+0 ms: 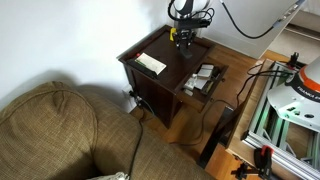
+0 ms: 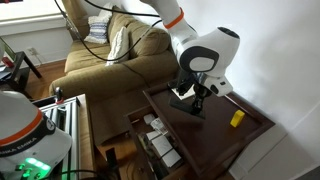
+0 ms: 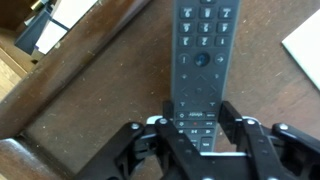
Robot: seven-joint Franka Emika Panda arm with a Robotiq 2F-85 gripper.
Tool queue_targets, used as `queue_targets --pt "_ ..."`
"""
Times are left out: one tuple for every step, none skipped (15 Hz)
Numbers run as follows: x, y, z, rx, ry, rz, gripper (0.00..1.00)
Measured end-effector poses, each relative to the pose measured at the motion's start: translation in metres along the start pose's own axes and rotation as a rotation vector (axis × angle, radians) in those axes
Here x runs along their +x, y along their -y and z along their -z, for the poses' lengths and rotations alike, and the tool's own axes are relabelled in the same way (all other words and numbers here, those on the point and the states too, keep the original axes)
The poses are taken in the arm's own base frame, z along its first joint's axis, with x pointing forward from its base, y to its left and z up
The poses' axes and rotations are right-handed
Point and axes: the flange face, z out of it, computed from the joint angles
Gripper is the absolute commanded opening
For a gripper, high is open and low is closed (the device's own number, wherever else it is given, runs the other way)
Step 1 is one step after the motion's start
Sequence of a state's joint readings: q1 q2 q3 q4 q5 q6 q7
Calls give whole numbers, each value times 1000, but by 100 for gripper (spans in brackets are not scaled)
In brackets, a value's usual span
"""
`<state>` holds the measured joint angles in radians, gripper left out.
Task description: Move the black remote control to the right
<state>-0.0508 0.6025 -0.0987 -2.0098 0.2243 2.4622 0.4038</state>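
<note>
I will turn my gripper and move the remote away from the white sheet, then let go of it on the bare tabletop on my gripper's opposite side.
The black remote control (image 3: 200,40) is held above the dark wooden table (image 3: 90,110), its buttons facing up. In the wrist view my gripper (image 3: 200,108) has one finger against each long side of its near end, shut on it. In both exterior views the gripper (image 1: 183,40) (image 2: 192,96) points straight down at the table top. Only a dark strip of the remote (image 2: 187,104) shows under the fingers there. The remote appears to hang above the table.
A white flat sheet (image 1: 150,63) (image 3: 305,45) lies on the table beside the remote. A small yellow block (image 2: 237,118) sits near one table edge. An open drawer (image 2: 158,140) holds several items. A brown sofa (image 1: 60,130) stands beside the table.
</note>
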Motion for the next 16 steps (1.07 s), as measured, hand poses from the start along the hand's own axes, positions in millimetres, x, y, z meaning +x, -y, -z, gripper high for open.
queue_targets --pt "3 -4 -5 -4 6 -39 25" --pt "4 -8 -10 -6 12 -78 25" --pt "6 -12 -15 -6 20 -117 25" --pt "7 -15 -18 -4 25 -155 25" --pt "9 -18 -21 -2 31 -192 25" --pt "10 -21 -23 2 36 -228 25" --pt "11 -24 -24 6 41 -265 25" --pt "12 -27 -26 10 45 -301 25" --pt "14 -31 -27 14 50 -338 25" --pt "15 -34 -29 18 53 -375 25" --pt "17 -39 -30 22 54 -411 25" --pt "18 -44 -32 27 50 -450 25" --pt "19 -50 -33 31 41 -487 25" --pt "20 -56 -35 36 31 -527 25" --pt "21 -62 -36 40 19 -563 25" --pt "20 -69 -39 45 11 -600 25"
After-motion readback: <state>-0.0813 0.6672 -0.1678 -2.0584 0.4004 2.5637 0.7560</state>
